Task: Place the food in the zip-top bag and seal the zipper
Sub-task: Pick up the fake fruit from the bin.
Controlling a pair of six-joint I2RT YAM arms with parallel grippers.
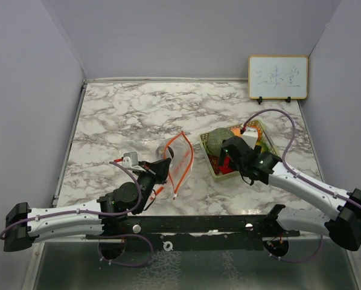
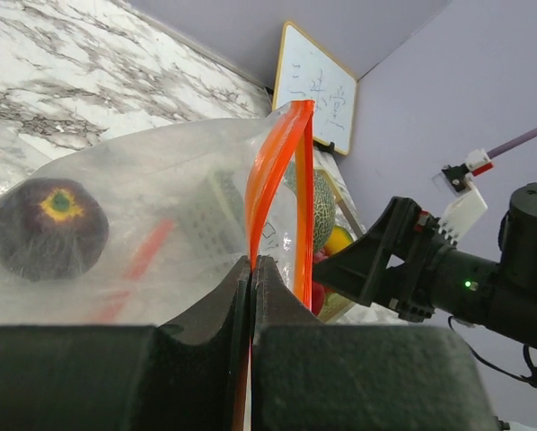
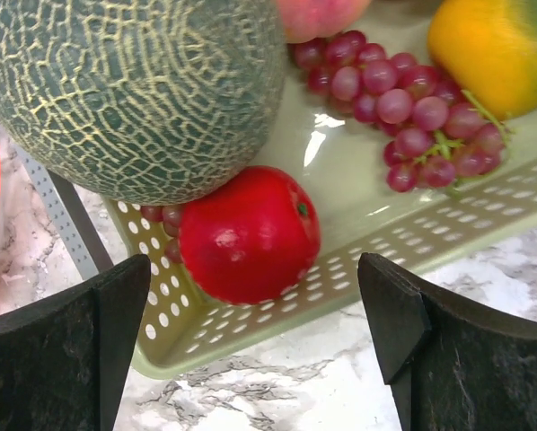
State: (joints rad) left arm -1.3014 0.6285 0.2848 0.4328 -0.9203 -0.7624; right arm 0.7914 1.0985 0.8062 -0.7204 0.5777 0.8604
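Note:
My right gripper's open fingers come down around the red apple (image 1: pixel 225 165) (image 3: pixel 249 235) next and close, as the apple sits below, in line with the gap between them.
The clear zip-top bag (image 1: pixel 179 158) with an orange zipper (image 2: pixel 277 171) stands held open at mid-table. My left gripper (image 1: pixel 159 171) is shut on its orange rim (image 2: pixel 251 260). The dark purple fruit (image 2: pixel 46 227) lies inside the bag. My right gripper (image 1: pixel 229 158) is open above the near end of the pale green basket (image 3: pixel 250 328). Before its fingers (image 3: pixel 80 350) lie the red apple (image 3: pixel 249 235), the green netted melon (image 3: pixel 129 90), the red grapes (image 3: pixel 403 108), the yellow-green fruit (image 3: pixel 495 52) and a bit of the yellow-peach fruit (image 3: pixel 318 13).
A small whiteboard (image 1: pixel 277 77) leans on the back wall at the right. Grey walls enclose the marble table (image 1: pixel 126 115) on three sides. A black rail (image 1: pixel 198 225) runs across the near edge between the arm bases.

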